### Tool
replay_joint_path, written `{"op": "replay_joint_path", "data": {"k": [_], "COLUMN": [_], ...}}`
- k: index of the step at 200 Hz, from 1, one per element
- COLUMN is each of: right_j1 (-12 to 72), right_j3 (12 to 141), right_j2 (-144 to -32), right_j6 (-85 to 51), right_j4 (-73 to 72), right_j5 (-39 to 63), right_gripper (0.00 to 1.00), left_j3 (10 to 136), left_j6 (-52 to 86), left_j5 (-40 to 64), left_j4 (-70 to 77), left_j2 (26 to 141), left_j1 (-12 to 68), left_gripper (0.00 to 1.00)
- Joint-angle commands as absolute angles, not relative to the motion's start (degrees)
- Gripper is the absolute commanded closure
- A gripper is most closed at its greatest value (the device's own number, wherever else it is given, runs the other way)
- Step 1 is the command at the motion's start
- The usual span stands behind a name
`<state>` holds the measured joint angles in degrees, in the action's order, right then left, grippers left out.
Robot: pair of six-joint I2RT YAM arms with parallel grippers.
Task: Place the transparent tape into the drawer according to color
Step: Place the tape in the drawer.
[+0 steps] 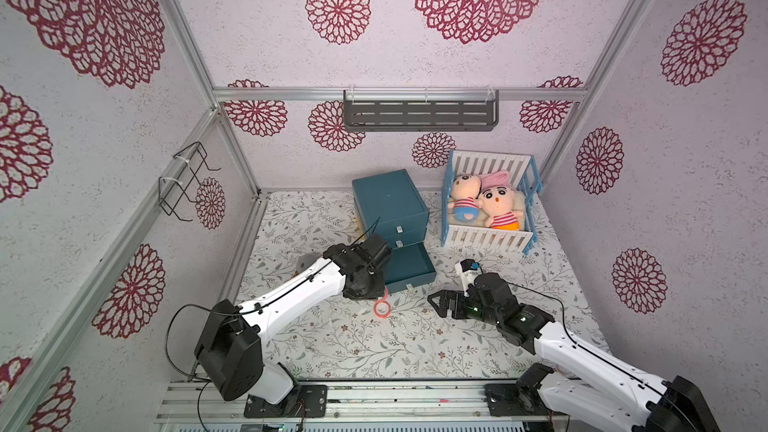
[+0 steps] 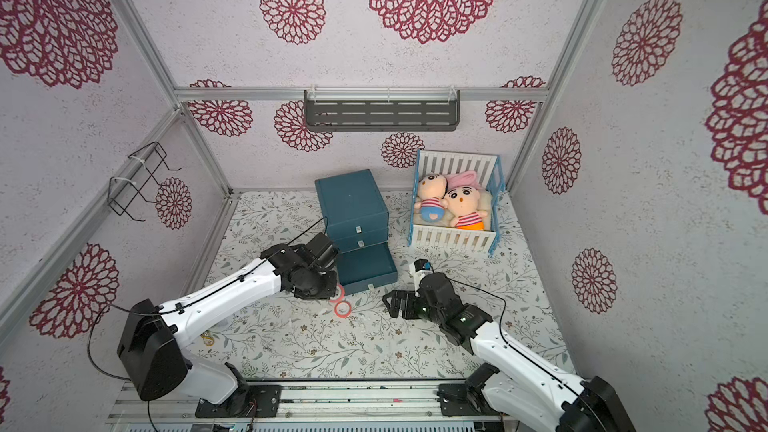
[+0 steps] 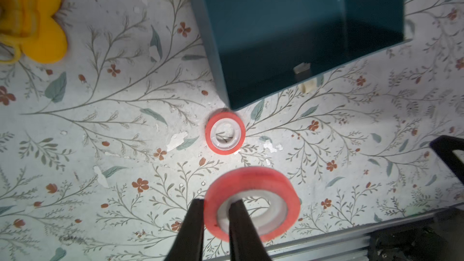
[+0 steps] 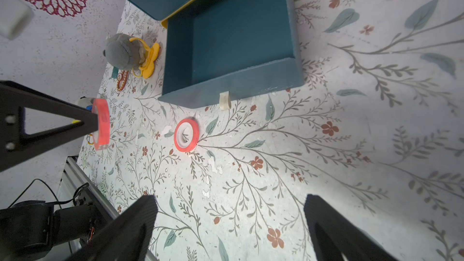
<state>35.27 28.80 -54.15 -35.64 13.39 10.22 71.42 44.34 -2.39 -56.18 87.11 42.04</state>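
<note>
My left gripper moves the red-orange tape outward next and releases it over the bottom of the open bottom drawer point(image 2: 363, 262) point(image 3: 256, 19), since that drawer's bottom is bare.
My left gripper point(image 3: 217, 204) is shut on a red-orange transparent tape ring point(image 3: 253, 197), one finger through its hole and one outside, held above the mat. From the right wrist view this ring point(image 4: 101, 124) hangs edge-on at the left fingertips. A second red-orange ring point(image 3: 225, 133) point(image 4: 186, 135) lies flat on the mat, just off the front corner of the open bottom drawer point(image 4: 231, 81) point(image 1: 409, 268) of the blue cabinet. The drawer looks empty. My right gripper point(image 4: 231, 200) point(image 1: 436, 301) hovers open above the mat, to the right of that ring, holding nothing.
A blue-and-white crib with plush dolls point(image 1: 490, 209) stands to the right of the cabinet. A grey plush with yellow parts point(image 4: 125, 51) and a beaded band point(image 4: 122, 80) lie left of the cabinet. A small yellowish ring point(image 2: 208, 340) lies near the left arm's base.
</note>
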Motion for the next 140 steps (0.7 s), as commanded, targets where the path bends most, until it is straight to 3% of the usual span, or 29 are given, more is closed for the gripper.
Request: {"op": "replay_joint_path", "data": {"k": [1, 91, 140], "right_j1": [34.8, 33.6, 33.0], "right_j3": [28.8, 28.3, 27.6], "right_j2": [-52.7, -50.0, -49.1], "right_j6": [-36.5, -36.6, -36.4], "right_j4": [11.9, 13.2, 13.3], "right_j5": [10.2, 10.1, 10.4], "right_gripper": [0.01, 0.01, 0.01], "left_j3": [75.0, 77.2, 78.5], "left_j6": [44.2, 50.9, 50.7], "left_j5": [-4.6, -9.8, -13.0], "left_j4": [-55.5, -41.5, -41.0], "left_j2": [89.7, 96.6, 99.8], "left_j1": [41.6, 41.6, 41.6], "left_gripper": [1.0, 1.0, 1.0]}}
